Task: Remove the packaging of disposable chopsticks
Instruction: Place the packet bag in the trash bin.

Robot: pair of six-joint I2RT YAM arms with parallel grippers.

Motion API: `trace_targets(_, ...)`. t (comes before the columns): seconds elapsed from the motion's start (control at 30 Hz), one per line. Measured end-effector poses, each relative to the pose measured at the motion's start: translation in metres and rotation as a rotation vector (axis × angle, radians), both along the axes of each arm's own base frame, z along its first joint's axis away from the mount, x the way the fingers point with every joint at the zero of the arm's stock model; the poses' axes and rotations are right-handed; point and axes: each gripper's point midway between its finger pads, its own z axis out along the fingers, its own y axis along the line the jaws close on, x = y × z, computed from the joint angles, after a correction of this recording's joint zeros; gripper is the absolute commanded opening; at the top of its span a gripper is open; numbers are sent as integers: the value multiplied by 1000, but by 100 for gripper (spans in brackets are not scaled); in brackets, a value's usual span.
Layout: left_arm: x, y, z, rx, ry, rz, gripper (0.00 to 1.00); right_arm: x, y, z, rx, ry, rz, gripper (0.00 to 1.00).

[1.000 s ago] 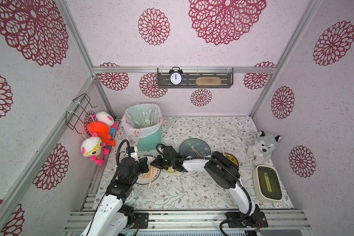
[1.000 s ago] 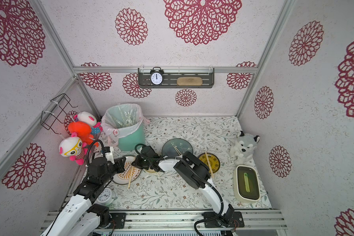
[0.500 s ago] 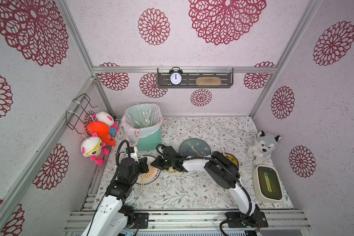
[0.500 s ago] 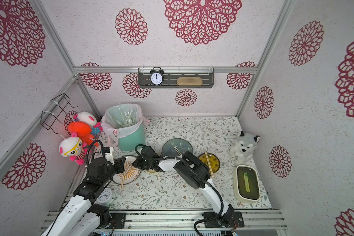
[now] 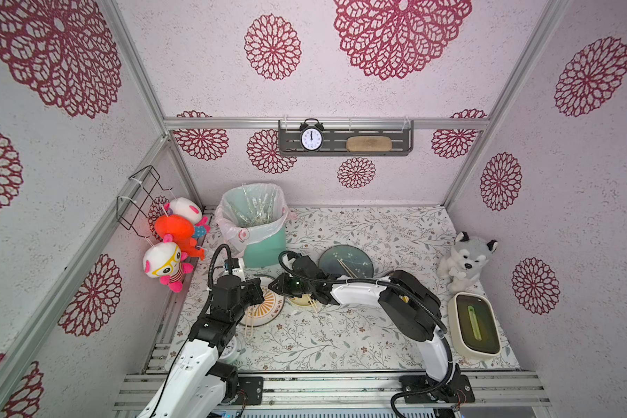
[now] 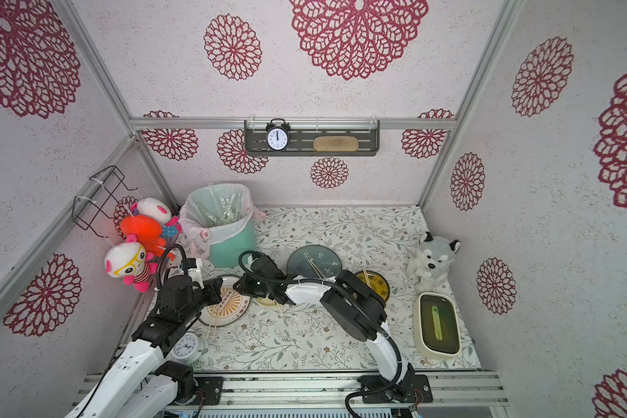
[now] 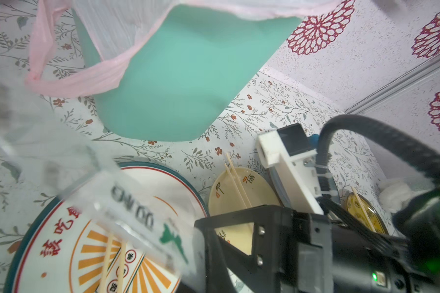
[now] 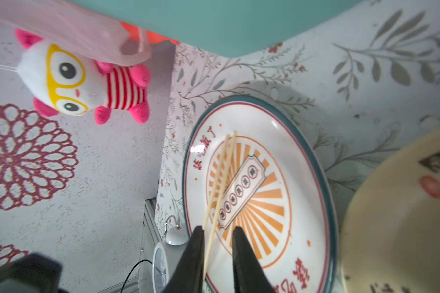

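Note:
My left gripper should rise outward over the green bin's opening [image 5: 255, 205] and release the packaging, as that bin holds clear sleeves and stands outward of the gripper.
One pair of disposable chopsticks [image 8: 220, 177] lies bare on the white plate with an orange sunburst [image 8: 323, 177], its near end sticking over the plate's front rim [image 5: 248, 327]. My right gripper [image 8: 218, 229] hovers over the plate's right back rim, open, with the sticks lying clear of its fingers. The packaging [image 7: 137, 218], a clear sleeve with dark print and a green mark, hangs blurred close to the left wrist camera. My left gripper [image 5: 256, 289] is shut on it just left of the right gripper [image 5: 274, 286]; its own fingers show dark at the bottom middle of the left wrist view.
A green bin [image 5: 265, 242] with a pink liner stands behind, holding several clear sleeves. A cream dish [image 7: 236, 187], a dark plate [image 5: 344, 260] and a yellow dish [image 6: 373, 284] each carry bare sticks. A small alarm clock [image 6: 187, 345] sits under the left arm. A husky plush [image 5: 464, 260] and a cream box [image 5: 473, 327] are at right.
My right gripper's jaws have parted and the chopsticks have come to rest on the sunburst plate. The left gripper has drawn slightly away, staying shut on the sleeve.

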Motion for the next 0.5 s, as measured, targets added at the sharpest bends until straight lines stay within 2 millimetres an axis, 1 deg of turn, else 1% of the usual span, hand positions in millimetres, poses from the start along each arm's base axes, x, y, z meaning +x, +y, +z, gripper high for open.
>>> trace_targets(0.03, 4, -1, 11, 3, -12, -3, 0, -2, -2, 8, 11, -19, 3, 31)
trace_targets(0.07, 8, -1, 22, 8, -22, -4, 0, -5, -5, 14, 17, -37, 10, 34)
trace_targets(0.1, 14, -1, 38, 9, -40, -3, 0, -8, -9, 22, 18, -64, 14, 40)
trace_targets(0.17, 28, 0, 71, 11, -82, 3, 0, -14, -19, 36, 18, -119, 16, 45)
trace_targets(0.2, 37, 2, 90, 10, -102, 12, 0, -19, -25, 45, 19, -150, 17, 50)
trace_targets(0.23, 46, 5, 108, 13, -121, 22, 0, -24, -32, 55, 24, -182, 18, 52)
trace_targets(0.3, 65, 9, 136, 29, -134, 31, 0, -35, -47, 76, 42, -238, 17, 54)
trace_targets(0.4, 96, 9, 167, 63, -126, 30, 0, -47, -67, 105, 73, -316, 18, 57)
trace_targets(0.47, 117, 9, 176, 84, -94, 25, 0, -51, -80, 120, 81, -364, 4, 58)
trace_targets(0.5, 132, 8, 181, 96, -76, 20, 0, -51, -88, 125, 82, -385, -10, 58)
